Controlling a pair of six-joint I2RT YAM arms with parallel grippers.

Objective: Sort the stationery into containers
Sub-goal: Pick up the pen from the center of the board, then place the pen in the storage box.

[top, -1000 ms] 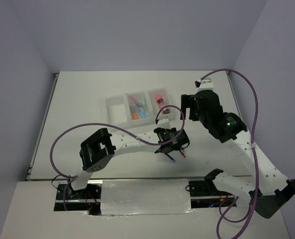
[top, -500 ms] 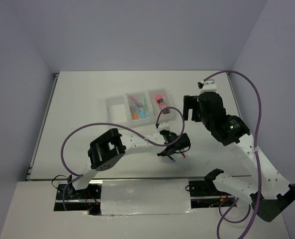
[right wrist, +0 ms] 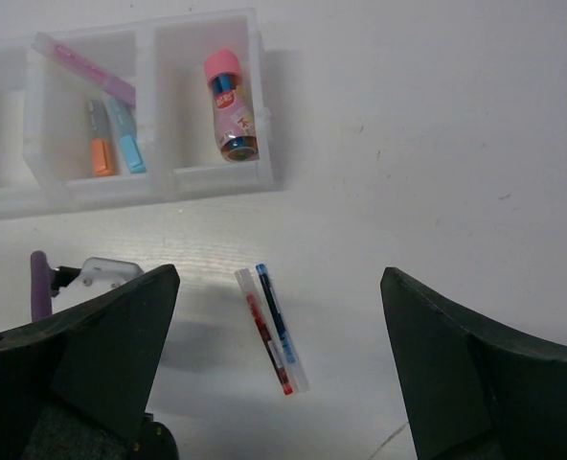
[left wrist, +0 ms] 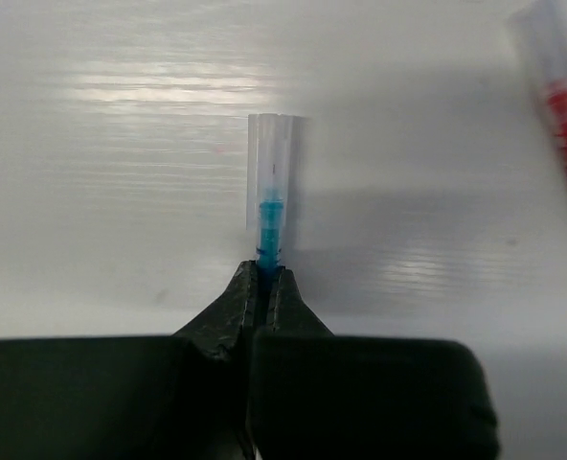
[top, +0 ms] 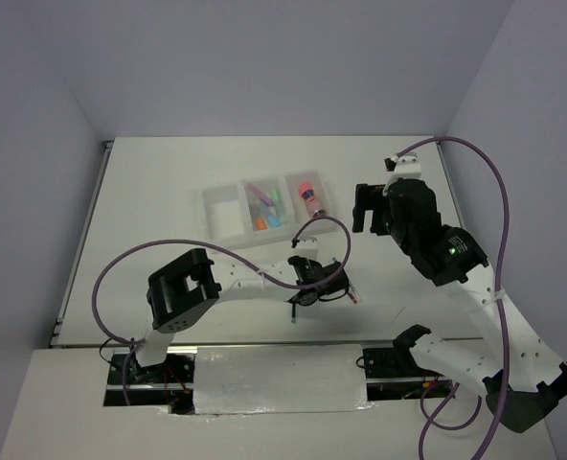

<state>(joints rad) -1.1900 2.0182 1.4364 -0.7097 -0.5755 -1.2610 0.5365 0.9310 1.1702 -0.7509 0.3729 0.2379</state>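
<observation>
The robot next needs to lift its left gripper outward over the tray's bare section and release the thin blue pen, since that section is outward and to the gripper's left in the top view.
My left gripper is shut on a thin blue pen, whose clear cap sticks out ahead just above the table. In the top view that gripper is near the table's front middle. A red pen and another blue pen lie side by side to its right. The white three-compartment tray holds a pink cylinder in its right compartment. Its middle compartment holds purple, orange and light-blue markers. My right gripper hangs open above the two pens, holding nothing.
In the top view the tray sits mid-table with its left compartment bare. Purple cables loop over both arms. The red pen lies just right of the held pen. Walls close off the table's left, right and far edges.
My left gripper has shut on the blue pen and shifted left and nearer with it. The right arm has barely moved and stays open.
</observation>
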